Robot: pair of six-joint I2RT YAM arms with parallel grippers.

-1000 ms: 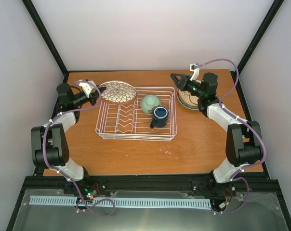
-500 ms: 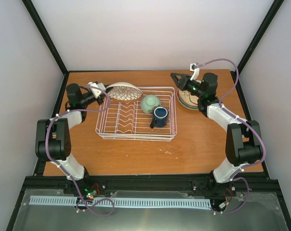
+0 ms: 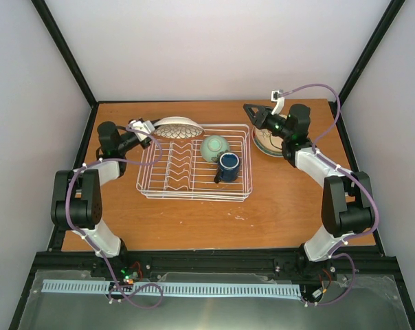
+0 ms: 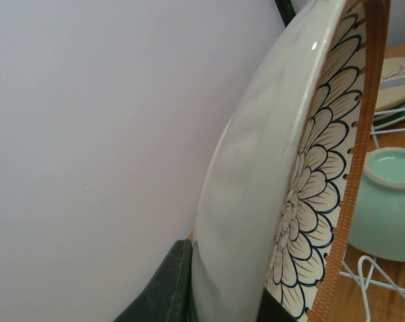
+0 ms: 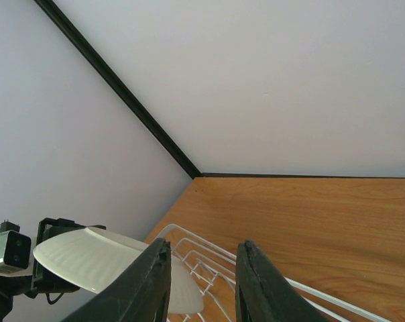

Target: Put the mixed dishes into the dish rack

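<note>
My left gripper should next lower the plate, already tilted on edge, between the wires and release the plate's rim, since the rack's far wire slots lie below.
My left gripper (image 3: 150,128) is shut on the rim of the brown petal-patterned plate (image 3: 179,128) and holds it tilted on edge over the far left corner of the white wire dish rack (image 3: 194,194). In the left wrist view the plate (image 4: 269,181) fills the middle, clamped between my fingers (image 4: 163,288). The pale-green cup (image 3: 214,147) and the dark blue mug (image 3: 227,167) sit in the rack's right part. My right gripper (image 3: 251,113) is open and empty, in the air above the rack's far right corner. The cream leaf-motif plate (image 3: 267,142) lies on teal plates to the right of the rack.
The enclosure's back wall and black frame posts (image 3: 63,51) stand close behind both grippers. In the right wrist view the plate (image 5: 95,261) and the rack's wire rim (image 5: 209,251) show below my open fingers (image 5: 256,282).
My left arm has swung right and turned the petal plate a little further on edge over the rack's far left corner. The right arm has not moved.
</note>
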